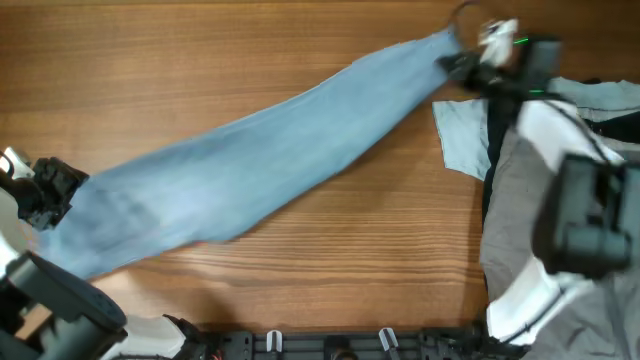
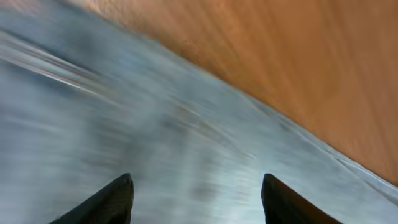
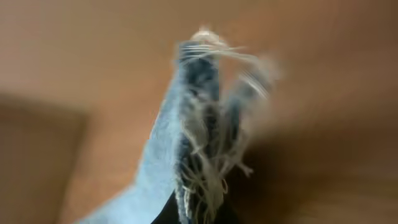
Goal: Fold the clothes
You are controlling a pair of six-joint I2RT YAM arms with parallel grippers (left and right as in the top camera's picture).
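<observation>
The stretched jeans' opposite end (image 1: pixel 115 222) lies left of my right gripper in the overhead view, so next I carry the hem that way over the denim and release it.
The light blue faded jeans (image 1: pixel 260 160) lie stretched in a long diagonal band across the wooden table, from lower left to upper right. My right gripper (image 1: pixel 462 62) is at the far upper right end, shut on the frayed leg hem. In the right wrist view the hem (image 3: pixel 199 124) sticks up out of the jaws (image 3: pixel 194 214), with loose threads hanging. My left gripper (image 1: pixel 55 192) is at the jeans' lower left end. In the blurred left wrist view its fingers (image 2: pixel 196 182) are spread open just above the denim (image 2: pixel 155 124), holding nothing.
A pale blue shirt (image 1: pixel 462 135) lies right of the jeans' upper end. Grey trousers (image 1: pixel 515 230) and a dark cloth are piled along the right edge under the right arm. Bare wooden table (image 1: pixel 380 240) shows in front of the jeans.
</observation>
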